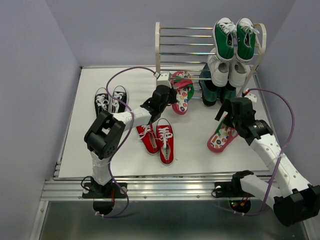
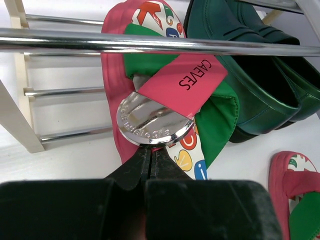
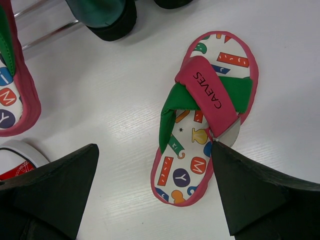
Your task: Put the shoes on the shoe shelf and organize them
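Observation:
My left gripper pushes outward and releases the flip-flop on the shelf's bottom rods beside the loafers next, since those rods are empty and outward of it.
The shoe shelf stands at the back. My left gripper is shut on the edge of a pink-red flip-flop, just below its silver disc, and holds it tilted under a silver rod at the shelf's lower left; the fingers are pressed together on it. My right gripper hangs open over the second flip-flop lying flat on the table, its right finger at the sole's edge. Red sneakers and black sneakers sit on the table.
Green sneakers and white sneakers fill the shelf's right side, with dark green loafers at the bottom right. The white table ends at a metal rail in front. Purple walls close in on both sides.

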`<state>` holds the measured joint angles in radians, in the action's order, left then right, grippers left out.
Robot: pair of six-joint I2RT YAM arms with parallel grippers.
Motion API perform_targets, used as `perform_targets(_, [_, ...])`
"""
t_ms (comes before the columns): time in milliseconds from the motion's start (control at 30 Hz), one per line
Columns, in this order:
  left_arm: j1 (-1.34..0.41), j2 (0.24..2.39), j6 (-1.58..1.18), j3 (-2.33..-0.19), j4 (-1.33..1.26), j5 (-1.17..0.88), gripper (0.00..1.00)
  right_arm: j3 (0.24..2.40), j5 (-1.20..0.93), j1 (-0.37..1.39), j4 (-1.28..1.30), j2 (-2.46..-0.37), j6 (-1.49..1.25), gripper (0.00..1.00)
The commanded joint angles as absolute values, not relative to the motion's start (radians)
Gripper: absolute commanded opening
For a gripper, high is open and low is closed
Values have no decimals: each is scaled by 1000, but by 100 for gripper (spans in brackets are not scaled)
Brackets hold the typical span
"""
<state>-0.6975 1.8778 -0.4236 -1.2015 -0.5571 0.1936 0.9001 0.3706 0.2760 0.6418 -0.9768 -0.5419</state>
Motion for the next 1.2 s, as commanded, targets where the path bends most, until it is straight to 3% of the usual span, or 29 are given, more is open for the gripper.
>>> perform_targets(0, [-695,1858,-403,-1287,-735,262,0,910,390,275,598,-962,-528,100])
perform_targets(1167, [-641,1965,-282,-1382,-749,311,0,907,387,275,597,-928,-518,100])
